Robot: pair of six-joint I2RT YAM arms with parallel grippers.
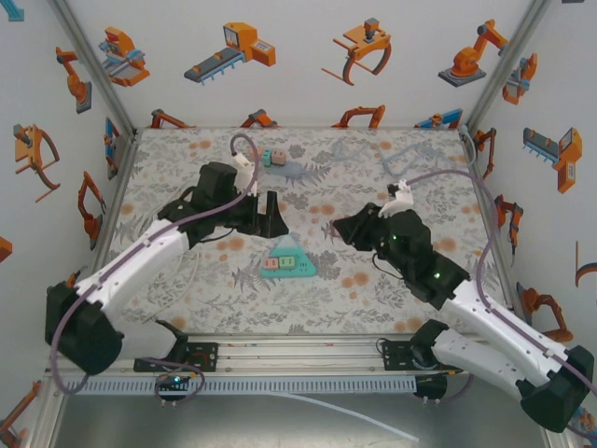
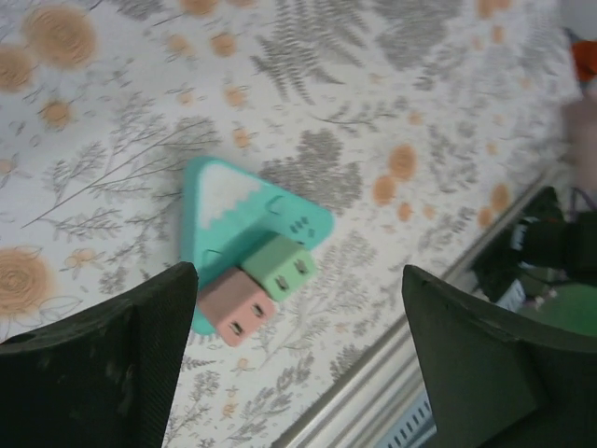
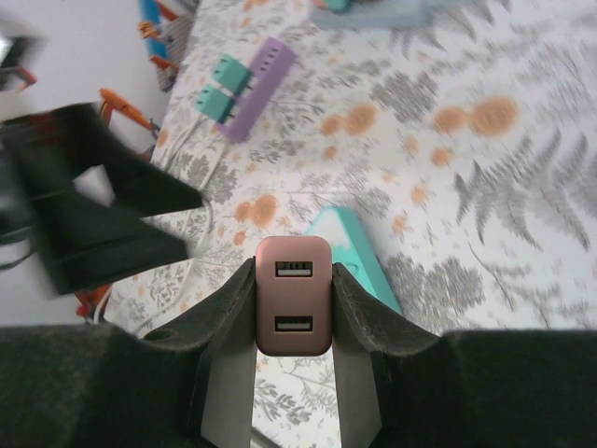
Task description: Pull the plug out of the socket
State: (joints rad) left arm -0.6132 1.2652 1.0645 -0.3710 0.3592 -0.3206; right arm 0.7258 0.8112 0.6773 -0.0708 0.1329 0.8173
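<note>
My right gripper goes down and back onto bare tabletop (image 1: 329,282) beside the socket's empty corner next and releases the plug, since that spot lies below my gripper and back.
The teal triangular socket (image 1: 289,250) lies mid-table, with a pink plug (image 2: 235,311) and a green plug (image 2: 280,266) seated along its near edge. My left gripper (image 2: 298,280) hovers above it, open wide, with nothing between its fingers (image 2: 140,355). My right gripper (image 3: 293,280) is shut on a dusty-pink plug (image 3: 293,295) with two USB ports, held clear of the socket (image 3: 359,252), which shows just behind it. In the top view the right gripper (image 1: 341,231) is to the right of the socket and the left gripper (image 1: 270,219) is just behind it.
A purple socket strip (image 3: 256,84) with two teal plugs lies at the back, hidden beneath the left arm in the top view but seen in the right wrist (image 1: 280,163) view. A pale grey-blue piece (image 1: 403,154) lies at the back middle. The metal rail (image 1: 298,355) runs along the table's near edge.
</note>
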